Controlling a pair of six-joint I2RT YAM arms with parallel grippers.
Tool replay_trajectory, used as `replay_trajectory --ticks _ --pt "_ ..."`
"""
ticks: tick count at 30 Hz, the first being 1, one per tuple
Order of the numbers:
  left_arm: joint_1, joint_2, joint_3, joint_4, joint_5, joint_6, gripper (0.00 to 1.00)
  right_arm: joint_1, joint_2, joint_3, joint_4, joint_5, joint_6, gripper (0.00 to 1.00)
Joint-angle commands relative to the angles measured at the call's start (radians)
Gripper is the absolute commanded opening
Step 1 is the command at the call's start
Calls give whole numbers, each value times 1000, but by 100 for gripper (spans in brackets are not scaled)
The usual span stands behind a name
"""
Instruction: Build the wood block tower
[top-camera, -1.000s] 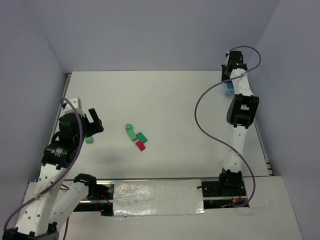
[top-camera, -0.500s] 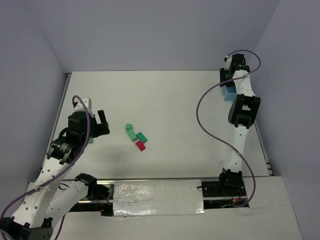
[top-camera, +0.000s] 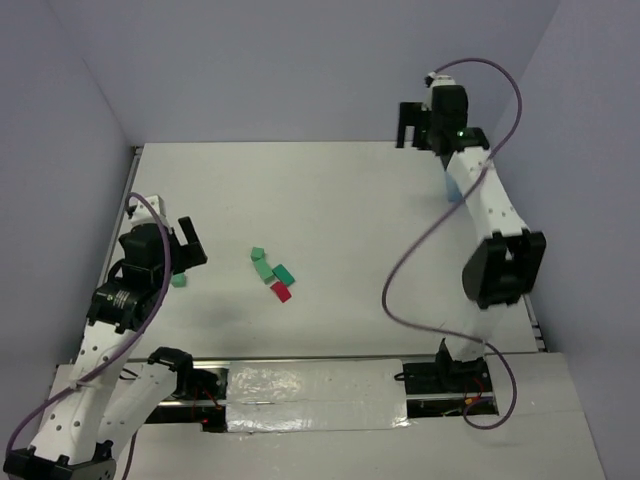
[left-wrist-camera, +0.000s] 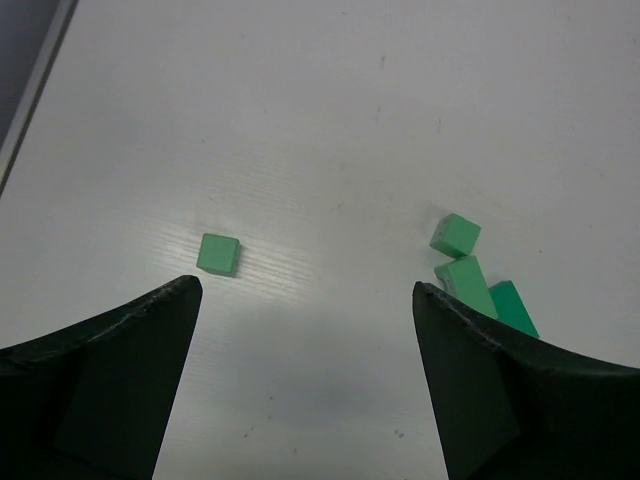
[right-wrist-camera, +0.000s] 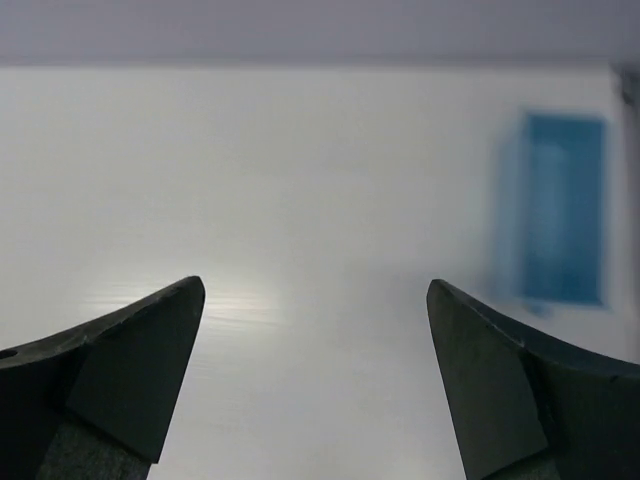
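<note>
My left gripper needs to move down next, shifting to the left in the wrist view, until its open fingers are on both sides of the lone green cube (left-wrist-camera: 218, 254), because bare table surrounds it.
The wood blocks lie loose in a cluster at mid-table. A small green cube (top-camera: 258, 254), a light green rectangular block (top-camera: 263, 268), a darker green block (top-camera: 284, 273) and a red block (top-camera: 281, 292) sit close together. Another green cube (top-camera: 179, 281) lies apart to the left. My left gripper (top-camera: 190, 245) hovers open high above that cube (left-wrist-camera: 218, 254), with the cluster (left-wrist-camera: 466, 287) to its right and nothing between its fingers. My right gripper (top-camera: 410, 125) is open and empty, high at the back wall.
A light blue tray (right-wrist-camera: 555, 222) shows blurred at the right of the right wrist view, on the white table (top-camera: 340, 210). Grey walls close the table on three sides. Foil tape (top-camera: 315, 385) covers the near edge between the arm bases.
The right gripper opened, rose and swung to the back left, away from the blue tray. The left arm shifted a little forward and back near the lone green cube.
</note>
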Motion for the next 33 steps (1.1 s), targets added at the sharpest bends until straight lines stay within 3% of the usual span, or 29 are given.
replay_trajectory --ticks 1,3,4,5,7,8,11,14,20,26,29,33 --pt "42 10 31 11 -53 -11 99 243 -371 -261 276 -35 217 100" --pt "45 36 40 -1 -102 -38 100 260 -466 -539 576 -461 218 100" --pt "45 50 45 -15 -121 -51 100 264 -512 -615 707 -612 278 100" --pt "48 84 53 -36 -139 -101 100 269 -514 -661 846 -691 446 100" --pt "51 127 71 -67 -144 -141 100 284 -472 -679 831 -705 527 100" --pt "56 174 65 -61 -130 -149 99 321 -457 -665 709 -637 508 100" --pt "122 291 39 -26 -83 -140 100 382 -461 -717 659 -480 483 100" --pt "292 441 33 19 139 -143 100 390 -469 -787 674 -483 500 100" --pt "395 575 2 67 121 -201 99 388 -440 -711 621 -555 466 100" --pt "452 658 -7 129 163 -206 97 388 -469 -740 656 -606 477 100" --pt "460 716 -16 154 186 -220 91 388 -471 -741 654 -609 477 100" --pt "458 774 -32 201 221 -238 71 390 -475 -761 671 -620 486 100"
